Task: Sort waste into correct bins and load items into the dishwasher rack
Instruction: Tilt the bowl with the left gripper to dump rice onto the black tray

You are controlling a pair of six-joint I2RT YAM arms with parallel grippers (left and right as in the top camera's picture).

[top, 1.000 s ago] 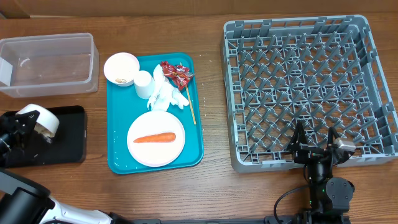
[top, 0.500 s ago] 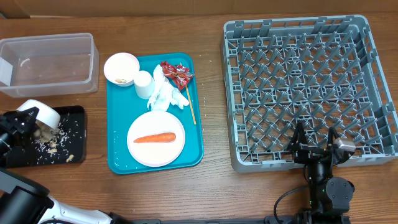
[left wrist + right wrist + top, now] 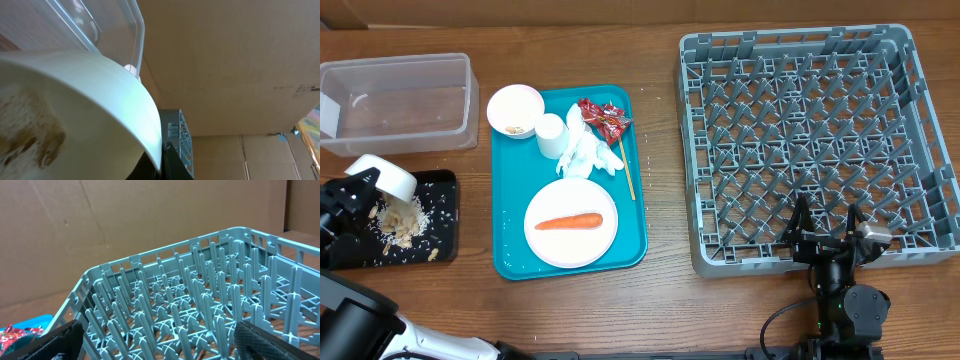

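Observation:
The teal tray [image 3: 510,250] is bare beside the plate, so my left gripper will turn downward, carry the bowl off the black tray and lower it there.
My left gripper [image 3: 360,190] is shut on the rim of a white bowl [image 3: 383,177], tipped over the black tray [image 3: 440,245]. Beige rice scraps [image 3: 404,222] lie in a heap on that tray. Up close the bowl [image 3: 90,100] fills the left wrist view, a beige smear inside it, and the black fingers [image 3: 172,162] pinch its edge. On the teal tray [image 3: 510,250] are a plate [image 3: 545,245] with a carrot [image 3: 568,222], another bowl [image 3: 515,108], a cup [image 3: 551,130], napkins [image 3: 588,152], a wrapper [image 3: 605,118] and a chopstick [image 3: 627,172]. My right gripper [image 3: 825,225] stands open at the near edge of the grey rack [image 3: 815,140], holding nothing.
The clear tub [image 3: 398,100] sits behind the black tray. In the right wrist view the rack's pegs [image 3: 200,295] spread ahead, with the wrapper [image 3: 15,332] at the far left. Cardboard walls stand behind the table.
The bowl in my left gripper has tipped and rice scraps have fallen out onto the black tray. The right arm has not moved.

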